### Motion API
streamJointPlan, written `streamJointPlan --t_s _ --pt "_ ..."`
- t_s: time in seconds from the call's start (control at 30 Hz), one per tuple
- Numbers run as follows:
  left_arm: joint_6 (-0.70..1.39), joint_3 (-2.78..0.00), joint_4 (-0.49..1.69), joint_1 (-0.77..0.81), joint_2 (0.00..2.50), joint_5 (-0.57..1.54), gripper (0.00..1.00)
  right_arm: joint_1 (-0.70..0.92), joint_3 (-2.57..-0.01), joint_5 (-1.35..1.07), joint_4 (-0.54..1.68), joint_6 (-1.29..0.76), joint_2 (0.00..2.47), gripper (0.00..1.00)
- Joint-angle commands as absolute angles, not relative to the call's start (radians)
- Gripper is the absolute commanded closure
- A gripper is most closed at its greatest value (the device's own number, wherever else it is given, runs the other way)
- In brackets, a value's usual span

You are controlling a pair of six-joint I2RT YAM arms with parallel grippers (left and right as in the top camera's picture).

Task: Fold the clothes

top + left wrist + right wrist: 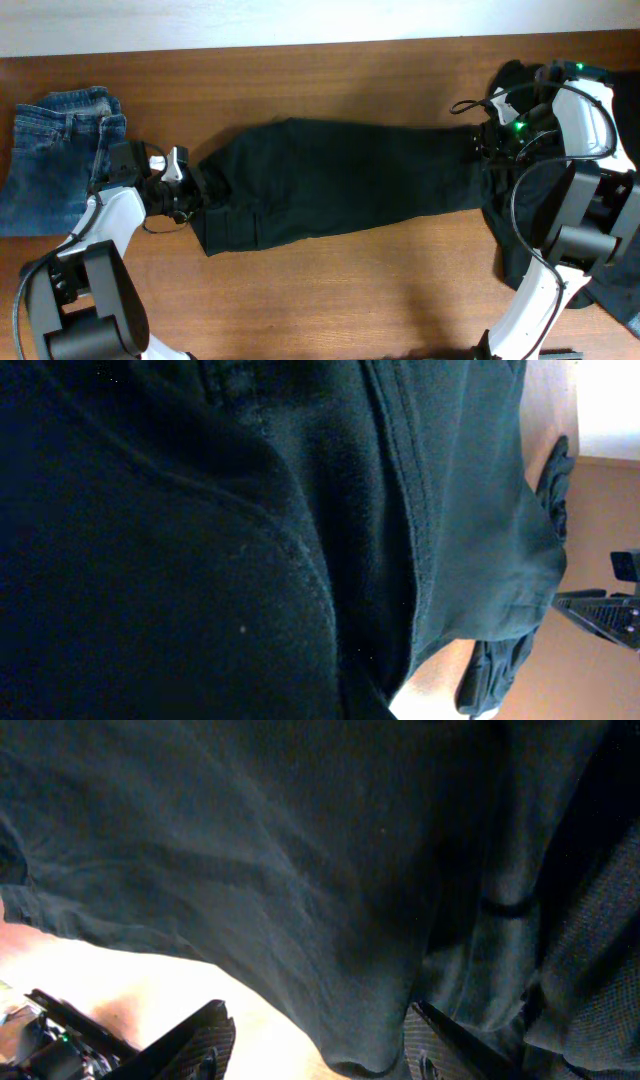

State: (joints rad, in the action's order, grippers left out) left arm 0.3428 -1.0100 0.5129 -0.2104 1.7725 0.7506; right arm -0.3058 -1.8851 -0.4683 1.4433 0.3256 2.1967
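Observation:
My left gripper draws back over the bare wood (173,257) beside the trousers' near corner and releases the fabric next, as their end sits bunched and lifted.
Black trousers (340,180) lie stretched left to right across the table. My left gripper (188,186) is at their bunched left end. In the left wrist view, black fabric (250,530) fills most of the frame, hides my left gripper's fingers, and is lifted off the table. My right gripper (484,140) is at the trousers' right end. In the right wrist view its fingers (315,1020) are spread wide, with a hanging fold of the black fabric (300,870) between them, not pinched. Folded blue jeans (50,160) lie at the far left.
More black clothes (520,240) are heaped at the right edge, under and around the right arm. The right arm's base (580,240) stands there and the left arm's base (90,300) at the front left. The wooden table (350,290) is bare along the front.

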Motion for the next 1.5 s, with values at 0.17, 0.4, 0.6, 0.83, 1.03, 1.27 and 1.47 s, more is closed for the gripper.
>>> streamJointPlan --t_s 0.17,0.4,0.6,0.83,1.03,1.27,1.47 --pt "0.319 -1.016 0.517 -0.204 1.745 0.782 0.99 -0.306 -1.829 -0.459 1.397 0.340 2.215 0.42" --pt "0.319 -1.016 0.564 -0.204 1.745 0.782 0.99 -0.306 -1.799 -0.469 1.364 0.332 2.215 0.96" --pt "0.297 -1.016 0.621 -0.212 1.745 0.782 0.99 -0.306 -1.911 -0.528 1.383 0.332 2.215 0.96" --pt "0.236 -1.016 0.728 -0.292 1.745 0.962 1.00 -0.306 -2.049 -0.478 1.402 0.294 2.215 0.96" --pt "0.168 -1.016 0.889 -0.337 1.745 1.153 1.00 -0.306 -2.047 -0.455 1.404 0.294 2.215 0.95" --pt "0.086 -1.016 1.153 -0.335 1.745 0.742 1.00 -0.306 -2.047 -0.455 1.403 0.294 2.215 0.94" --pt "0.051 -1.016 1.245 -0.335 1.745 0.684 1.00 -0.306 -2.047 -0.455 1.406 0.294 2.215 0.86"
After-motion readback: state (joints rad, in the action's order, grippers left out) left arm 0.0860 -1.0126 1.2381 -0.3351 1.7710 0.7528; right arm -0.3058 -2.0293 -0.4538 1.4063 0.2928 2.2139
